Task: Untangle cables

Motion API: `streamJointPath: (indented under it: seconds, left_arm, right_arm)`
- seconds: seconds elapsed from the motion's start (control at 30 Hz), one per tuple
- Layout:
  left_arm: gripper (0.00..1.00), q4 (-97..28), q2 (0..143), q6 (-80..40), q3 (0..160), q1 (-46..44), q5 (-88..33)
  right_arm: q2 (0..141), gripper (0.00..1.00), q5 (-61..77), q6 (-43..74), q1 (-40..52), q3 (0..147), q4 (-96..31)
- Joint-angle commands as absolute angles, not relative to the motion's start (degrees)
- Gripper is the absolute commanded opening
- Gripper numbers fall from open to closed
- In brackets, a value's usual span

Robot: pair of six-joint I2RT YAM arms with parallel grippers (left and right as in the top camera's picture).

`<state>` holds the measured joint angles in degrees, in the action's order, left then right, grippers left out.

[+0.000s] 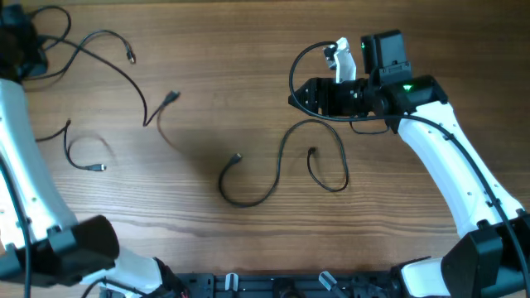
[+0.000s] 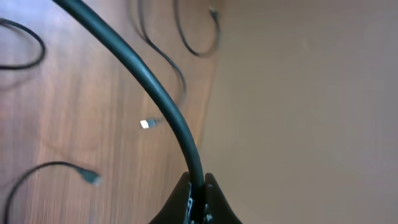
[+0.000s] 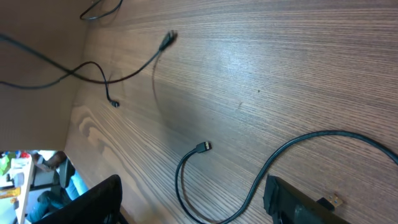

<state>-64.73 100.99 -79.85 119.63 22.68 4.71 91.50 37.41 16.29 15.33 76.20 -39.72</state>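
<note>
The held cable crosses other pieces of cable at the table's far corner. I will next move my left gripper back and down beside the held cable's other, curled end (image 1: 68,147) and let go of the held cable.
Several thin black cables lie on the wooden table. My left gripper (image 1: 20,48) is at the far left corner, shut on one black cable (image 2: 149,81) that rises from between its tips (image 2: 199,182). From there strands run right to a small plug (image 1: 131,59) and to another plug (image 1: 172,97). A short curled cable (image 1: 79,163) lies near the left edge. A longer S-shaped cable (image 1: 277,170) rests mid-table. My right gripper (image 1: 298,96) hovers open just beyond it. In the right wrist view this gripper (image 3: 196,205) straddles that cable's loop (image 3: 179,186) without touching it.
The table's left edge (image 3: 74,124) shows in the right wrist view, with the room below it. A beige upright panel stands at the edge beside my left gripper. The arm bases (image 1: 83,244) and a black rail (image 1: 273,285) line the near side.
</note>
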Motion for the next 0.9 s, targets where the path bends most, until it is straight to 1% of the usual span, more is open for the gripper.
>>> streamJointPath:
  seconds: [0.0,0.23,0.5,0.6,0.8,0.83,0.87]
  left_arm:
    - [0.04,-66.83,104.95,-84.88,120.31,26.72,6.09]
    - [0.04,-68.14,109.8,-86.43,120.27,34.0,6.92]
    - [0.04,-67.4,115.9,-86.37,120.27,40.14,24.75]
    - [0.04,-65.56,118.69,-85.43,120.27,41.3,28.25]
    - [0.04,-57.63,123.83,-71.11,120.27,43.03,29.28]
    - [0.09,-56.99,124.46,-70.7,120.27,43.4,29.5]
    - [0.17,-56.66,124.92,-70.67,120.27,43.99,29.5]
  right_arm:
    - [90.15,0.74,37.06,16.67,15.53,76.07,-39.42]
    - [90.15,0.74,36.84,16.64,15.53,76.07,-39.44]
    - [90.15,0.74,36.86,16.67,15.53,76.07,-39.44]
    - [90.15,0.74,36.86,16.69,15.53,76.07,-39.46]
    - [90.15,0.72,36.88,16.75,15.53,76.07,-40.12]
    - [90.15,0.71,36.88,16.75,15.53,76.07,-40.16]
    - [90.15,0.71,36.88,16.73,15.53,76.07,-40.34]
